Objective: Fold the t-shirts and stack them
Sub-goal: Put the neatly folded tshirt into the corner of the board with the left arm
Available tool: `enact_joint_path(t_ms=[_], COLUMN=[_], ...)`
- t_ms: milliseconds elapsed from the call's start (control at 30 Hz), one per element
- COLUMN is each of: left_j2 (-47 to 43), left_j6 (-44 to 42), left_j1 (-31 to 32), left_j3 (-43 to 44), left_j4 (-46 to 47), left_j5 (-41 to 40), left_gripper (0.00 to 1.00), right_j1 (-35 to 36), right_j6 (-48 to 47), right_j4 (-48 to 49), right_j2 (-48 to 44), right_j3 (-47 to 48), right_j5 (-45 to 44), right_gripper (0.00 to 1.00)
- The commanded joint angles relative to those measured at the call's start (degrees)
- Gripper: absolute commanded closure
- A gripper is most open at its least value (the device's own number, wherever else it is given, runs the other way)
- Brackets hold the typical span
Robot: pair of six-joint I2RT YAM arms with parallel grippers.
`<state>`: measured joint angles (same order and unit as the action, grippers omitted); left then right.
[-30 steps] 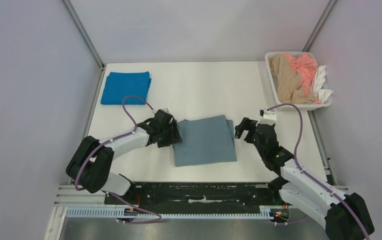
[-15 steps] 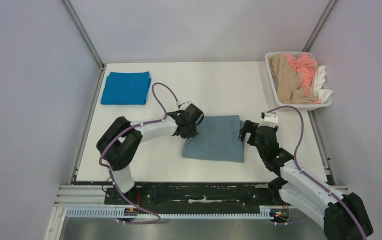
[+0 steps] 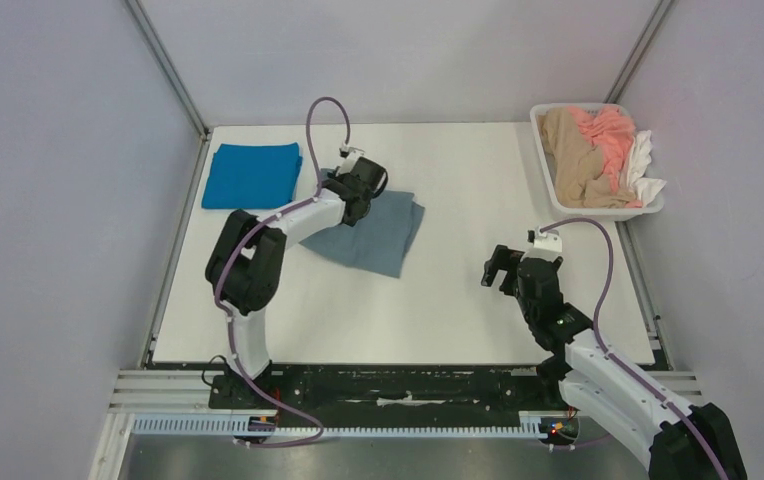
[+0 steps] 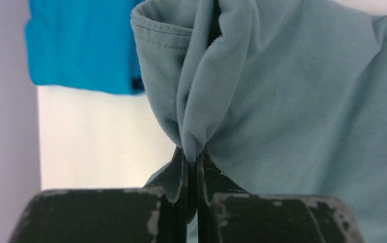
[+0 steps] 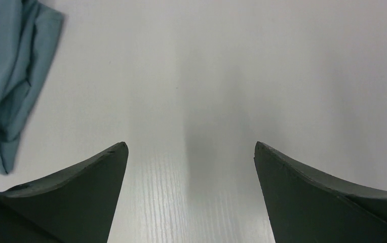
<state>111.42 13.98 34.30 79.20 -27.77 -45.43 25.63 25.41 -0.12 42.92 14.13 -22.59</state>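
Note:
The grey-blue t-shirt goes up over the folded cobalt blue t-shirt (image 3: 252,175) (image 4: 82,43) in my left gripper next, then down to be released. The cobalt one lies to the gripper's left in the top view.
A folded grey-blue t-shirt (image 3: 373,232) lies skewed on the white table, left of centre. My left gripper (image 3: 355,196) is shut on its upper left edge, and the left wrist view shows the grey-blue t-shirt (image 4: 303,86) bunched into a ridge between the closed jaws of the left gripper (image 4: 196,154). A folded cobalt blue t-shirt (image 3: 252,175) rests at the far left corner, seen also in the left wrist view as the blue t-shirt (image 4: 82,43) just past the grey one. My right gripper (image 3: 500,267) hangs open over bare table to the right; the right gripper (image 5: 190,147) holds nothing. The grey-blue t-shirt's edge (image 5: 9,76) shows at left.
A white basket (image 3: 548,190) with tan, pink and white clothes stands at the far right corner. Grey walls close in the table on the left, back and right. A black rail runs along the near edge by the arm bases.
My left gripper shut on the grey-blue t-shirt's left edge and dragged it from the table's near middle up and left toward the cobalt t-shirt. My right gripper drew back slightly, still open.

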Motion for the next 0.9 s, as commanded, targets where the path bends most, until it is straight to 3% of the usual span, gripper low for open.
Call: enact_joint_path(t_ms=[0,433,867], left_j2=[-0.4,7.3,7.1], left_j6=[-13.9,-29.4,-40.4], left_j1=[-7.8,-20.4,-21.5], left_j3=[4.8,21.7,33.3], left_j4=[9.1,13.7,14.1], left_j5=[2.2,2.4,0.8], left_gripper=[0.98,0.98,0.98], right_j1=[-0.2,-0.3,-0.2], right_j6=[-1.0,-1.8,-2.3], right_j4=[0.8,1.6,1.2], right_j2=[-1.3,-0.6,1.9], right_j3=[-0.2,-0.5,0.1], right_j5=[-1.0,-5.4,-9.0], right_gripper=[0.02,0.02,0.02])
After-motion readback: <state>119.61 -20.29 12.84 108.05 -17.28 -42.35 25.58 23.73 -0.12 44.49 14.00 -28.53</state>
